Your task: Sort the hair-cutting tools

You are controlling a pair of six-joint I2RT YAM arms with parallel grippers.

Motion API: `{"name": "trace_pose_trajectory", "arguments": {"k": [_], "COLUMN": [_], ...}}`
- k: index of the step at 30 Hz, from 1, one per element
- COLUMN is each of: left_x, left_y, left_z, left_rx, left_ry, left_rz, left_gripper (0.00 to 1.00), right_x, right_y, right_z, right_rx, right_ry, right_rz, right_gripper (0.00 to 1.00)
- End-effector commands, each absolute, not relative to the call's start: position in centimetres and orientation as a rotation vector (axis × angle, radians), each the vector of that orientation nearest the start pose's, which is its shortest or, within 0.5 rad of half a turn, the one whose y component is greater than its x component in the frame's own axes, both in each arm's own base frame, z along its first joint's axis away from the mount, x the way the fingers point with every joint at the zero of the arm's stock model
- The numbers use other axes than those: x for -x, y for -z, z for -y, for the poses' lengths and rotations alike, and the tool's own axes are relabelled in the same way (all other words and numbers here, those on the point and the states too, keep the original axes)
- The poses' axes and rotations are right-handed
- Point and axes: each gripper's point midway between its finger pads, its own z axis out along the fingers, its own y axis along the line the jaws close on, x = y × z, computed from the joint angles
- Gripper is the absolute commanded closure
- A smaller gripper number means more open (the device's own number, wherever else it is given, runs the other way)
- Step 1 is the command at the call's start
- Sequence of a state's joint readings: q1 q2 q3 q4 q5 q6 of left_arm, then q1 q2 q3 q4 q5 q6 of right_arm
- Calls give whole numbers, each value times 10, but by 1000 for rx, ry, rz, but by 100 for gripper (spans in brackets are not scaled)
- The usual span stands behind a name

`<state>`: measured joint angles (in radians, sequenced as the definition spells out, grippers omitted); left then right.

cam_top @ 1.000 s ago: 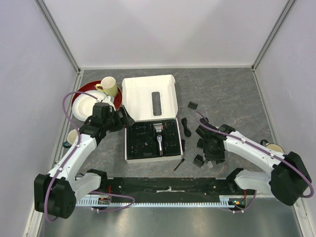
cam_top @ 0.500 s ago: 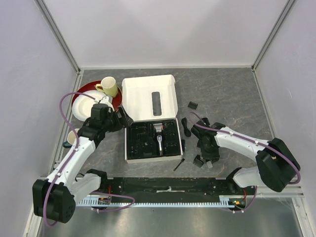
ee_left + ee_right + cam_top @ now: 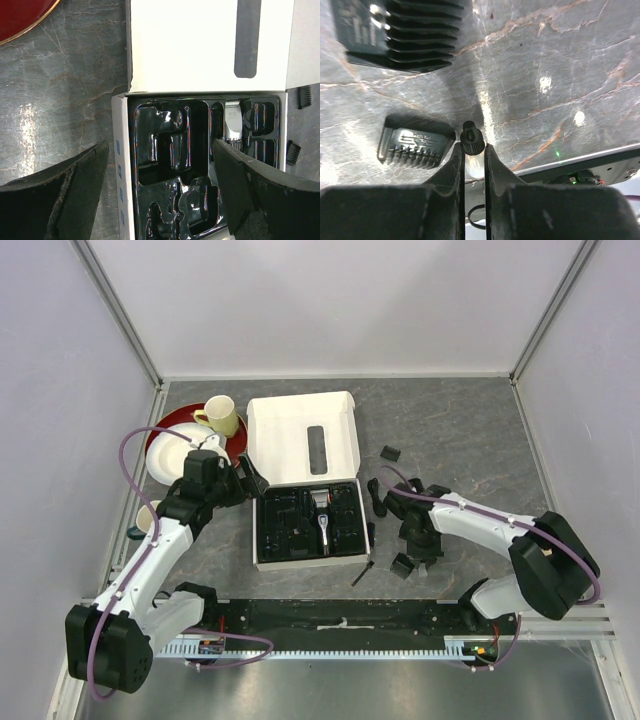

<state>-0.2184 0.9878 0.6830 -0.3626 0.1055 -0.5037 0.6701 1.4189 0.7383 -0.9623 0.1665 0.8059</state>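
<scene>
The tray's empty near-corner slot (image 3: 271,546) lies left of my right gripper in the top view, so next my right gripper will lift across and lower the bottle, then release it.
In the right wrist view my right gripper (image 3: 472,149) is shut on a small clear bottle with a black ribbed cap (image 3: 472,141), low over the stone table. A small black comb attachment (image 3: 415,145) lies just left of it, and a bigger one (image 3: 400,35) lies further off. From above, the right gripper (image 3: 421,552) is right of the box, near a comb attachment (image 3: 402,565), the coiled cord (image 3: 378,495) and the thin brush (image 3: 362,573). The clipper (image 3: 322,515) lies in the black tray (image 3: 165,165). My left gripper (image 3: 160,167) hangs open over the tray's left side, holding nothing.
The white box lid (image 3: 302,440) stands open behind the tray. A red plate (image 3: 160,435) with a white dish (image 3: 180,452) and a yellow mug (image 3: 222,415) sit at the back left. One cup (image 3: 148,518) sits by the left arm, another (image 3: 555,538) at the right edge.
My right gripper has shifted left and closed its fingers on the small capped bottle. The left arm has barely moved and stays open.
</scene>
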Motion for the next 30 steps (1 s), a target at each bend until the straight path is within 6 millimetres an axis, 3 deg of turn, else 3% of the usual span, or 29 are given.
{"name": "trace_pose_trajectory", "arguments": {"k": [1,3,6,10,17,19,22,28,30], "left_x": [-287,-287,-286,-286,-283,-279,-268,-245,-238], "left_y": [-149,-149,-148,-153,-162,-163,-164,-176,-173], "left_z": [97,97,96,93,90,87,88,90,94], "left_rx": [228,230,234,237,220,230,217,204,192], "left_ry": [469,466,464,442,428,414,424,493,528], "left_rz": [-2210,-2208,-2212,-2207,-2185,-2196,-2218,-2167,-2172], "left_gripper": [10,10,10,10,10,10,10,10,10], "right_x": [-161,-173,-198,-234,-279,-283,-285,-254,-243], "right_y": [-50,-66,-93,-133,-174,-190,-198,-199,-196], "right_z": [-108,-106,-121,-158,-241,-267,-314,-390,-406], "right_rx": [-256,-258,-249,-203,-118,-93,-32,77,71], "right_ry": [242,250,174,-22,-378,-488,-571,-748,-834], "right_rz": [-2917,-2856,-2780,-2685,-2557,-2527,-2511,-2515,-2509], "right_gripper": [91,91,91,89,89,89,89,89,89]}}
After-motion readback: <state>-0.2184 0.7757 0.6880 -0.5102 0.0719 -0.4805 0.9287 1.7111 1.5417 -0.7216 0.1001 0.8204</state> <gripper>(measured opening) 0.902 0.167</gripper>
